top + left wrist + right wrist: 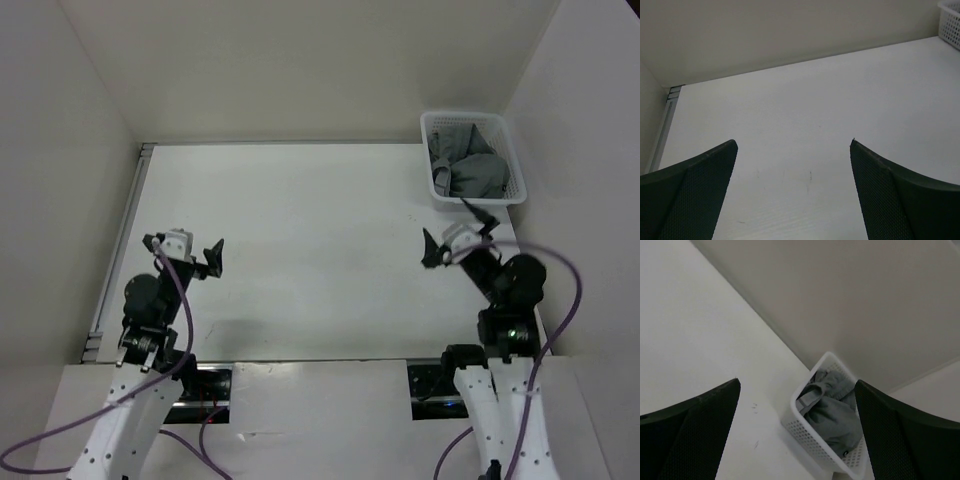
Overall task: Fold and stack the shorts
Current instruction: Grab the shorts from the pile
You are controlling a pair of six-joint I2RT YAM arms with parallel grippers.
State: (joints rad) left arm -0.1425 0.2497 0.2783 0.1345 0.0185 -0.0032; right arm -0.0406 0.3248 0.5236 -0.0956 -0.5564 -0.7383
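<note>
The grey shorts' bunched middle (474, 163) (829, 411) is outward and below, so my right gripper should next go outward over the white mesh basket and down onto that middle.
The grey shorts (470, 168) lie bunched inside the white mesh basket (504, 136) at the table's far right; the right wrist view shows the shorts (832, 412) filling the basket (807, 432). My right gripper (458, 237) hovers open just in front of the basket, pointing toward it, with nothing between its fingers. My left gripper (185, 250) stands open over the left side of the table, far from the shorts. In the left wrist view only bare tabletop lies between the left fingers (700, 190).
White walls enclose the table on three sides. A metal rail (120, 250) runs along the left edge. The basket's corner (951, 20) shows at the top right of the left wrist view. Purple cables (560, 300) loop off both arms near the front.
</note>
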